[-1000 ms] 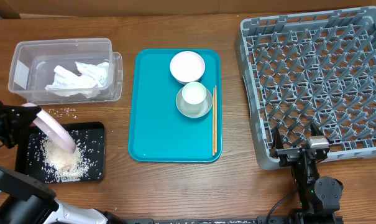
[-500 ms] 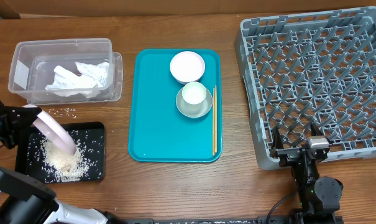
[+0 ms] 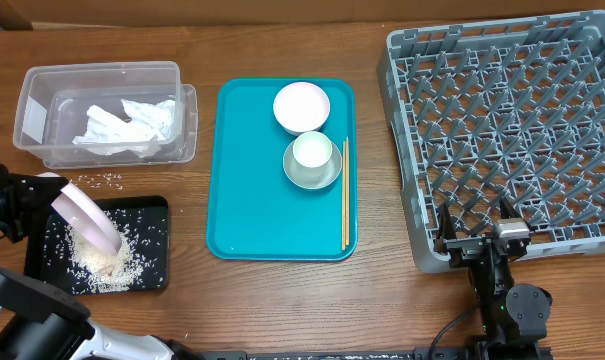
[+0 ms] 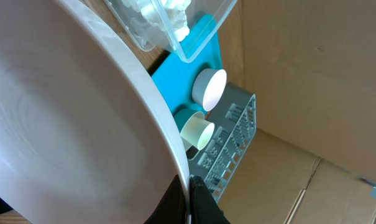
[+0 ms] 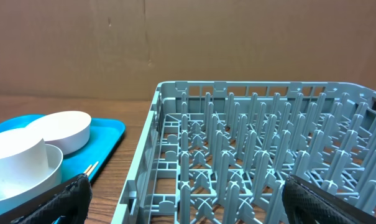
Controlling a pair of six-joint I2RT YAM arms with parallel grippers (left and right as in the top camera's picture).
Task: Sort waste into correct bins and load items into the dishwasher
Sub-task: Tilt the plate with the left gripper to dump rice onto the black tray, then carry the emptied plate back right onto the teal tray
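The tilted plate should be levelled and go onto the bare near part of the teal tray next. My left gripper will swing to the right in the overhead view, lower the plate there and release it.
My left gripper [image 3: 44, 193] is shut on the rim of a round pinkish-white plate [image 3: 84, 215] and holds it tilted steeply over the black tray [image 3: 154, 208], where a heap of rice [image 3: 102, 260] lies. In the left wrist view the plate [image 4: 69, 118] fills the left side, its rim pinched between my fingers [image 4: 203, 200]. The clear tub [image 3: 32, 110] holds crumpled napkins [image 3: 127, 125]. My right gripper [image 3: 477, 243] is open and empty at the front edge of the grey dish rack [image 3: 512, 130]. The rack [image 5: 256, 137] stands empty.
A teal tray [image 3: 262, 200] in the middle holds a white bowl [image 3: 301, 106], a small white cup [image 3: 312, 150] inside a pale grey-green bowl [image 3: 304, 178], and chopsticks [image 3: 344, 195]. Loose rice grains [image 3: 102, 180] lie on the table between tub and black tray.
The tilted plate has shifted slightly toward the front over the black tray. The right arm has not moved.
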